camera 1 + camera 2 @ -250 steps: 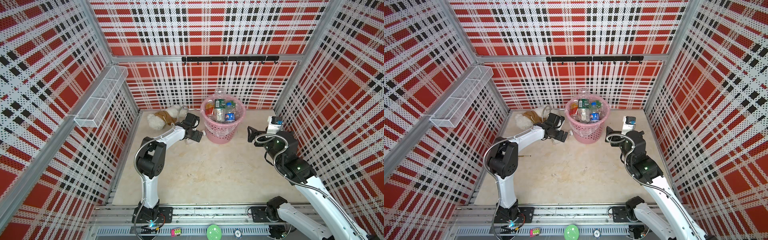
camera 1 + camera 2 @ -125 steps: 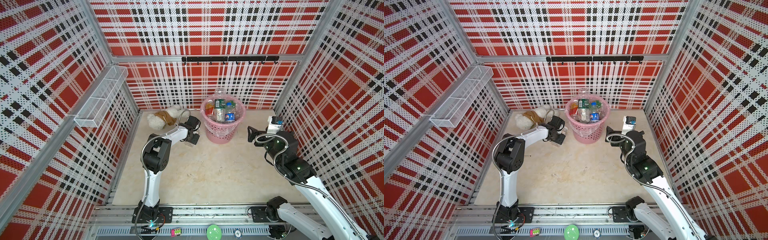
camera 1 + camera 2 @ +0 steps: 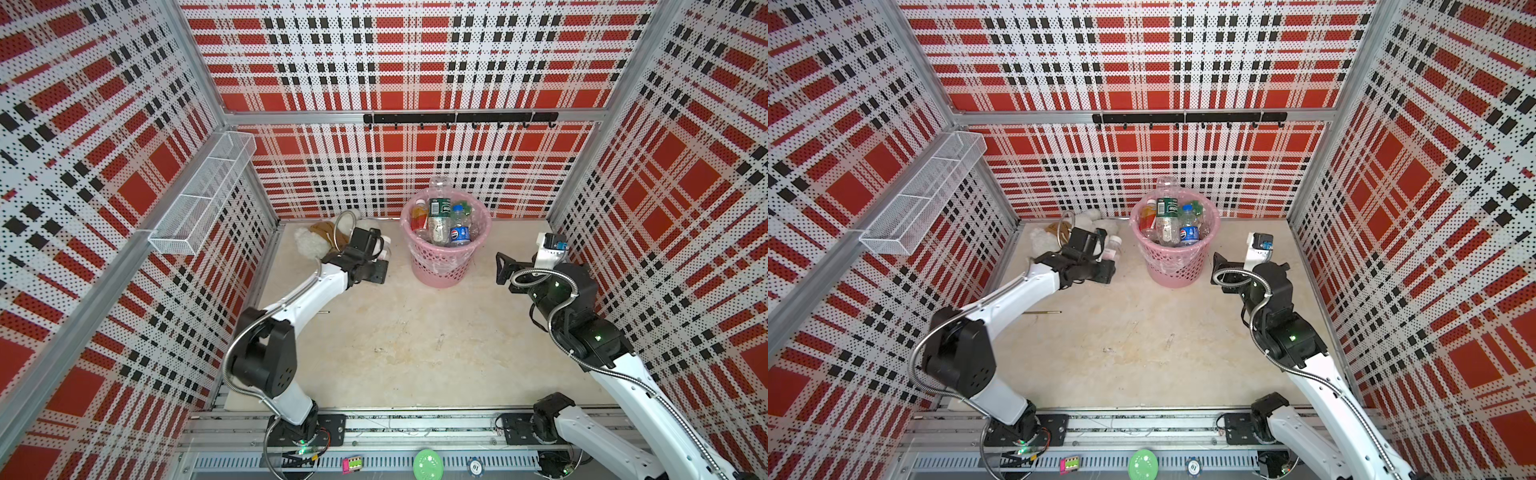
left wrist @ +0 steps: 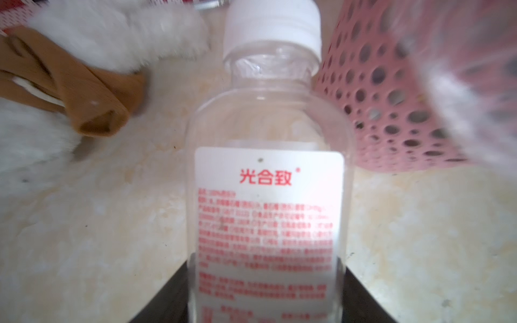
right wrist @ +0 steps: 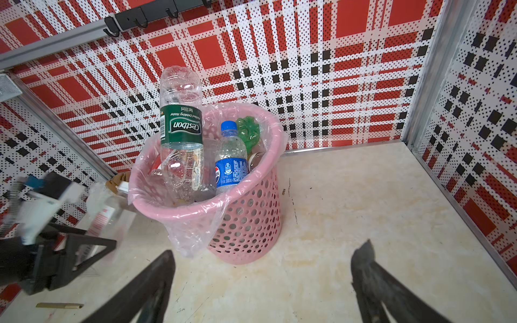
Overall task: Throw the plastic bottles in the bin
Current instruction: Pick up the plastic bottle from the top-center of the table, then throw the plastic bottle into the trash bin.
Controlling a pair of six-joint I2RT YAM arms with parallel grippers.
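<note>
The left gripper should next move up and across over the bin beside the blue-cap bottle and release there, since the bin's rim is higher than the robot's grip.
My left gripper (image 4: pixel 267 263) is shut on a clear plastic bottle (image 4: pixel 268 195) with a white cap and a white label in red print. In both top views this bottle (image 3: pixel 384 250) (image 3: pixel 1113 249) sits low between the plush toy and the pink bin (image 3: pixel 442 266) (image 3: pixel 1177 266). The bin (image 5: pixel 251 223) holds several bottles, among them an upturned green-label one (image 5: pixel 181 125) and a blue-cap one (image 5: pixel 230 162). To the right of the bin, my right gripper (image 5: pixel 267 251) (image 3: pixel 505 268) stands open and empty, facing it.
A white plush toy with brown cloth (image 3: pixel 316 241) (image 4: pixel 112 36) lies in the back left corner, just behind my left gripper. A wire-mesh shelf (image 3: pixel 199 195) hangs on the left wall, a hook rail (image 3: pixel 457 118) on the back wall. A thin stick (image 3: pixel 1042 311) lies on the floor.
My left gripper has gone from open to shut on the white-cap bottle, and the left arm's elbow has swung down and back toward the front left. The right arm has not moved.
</note>
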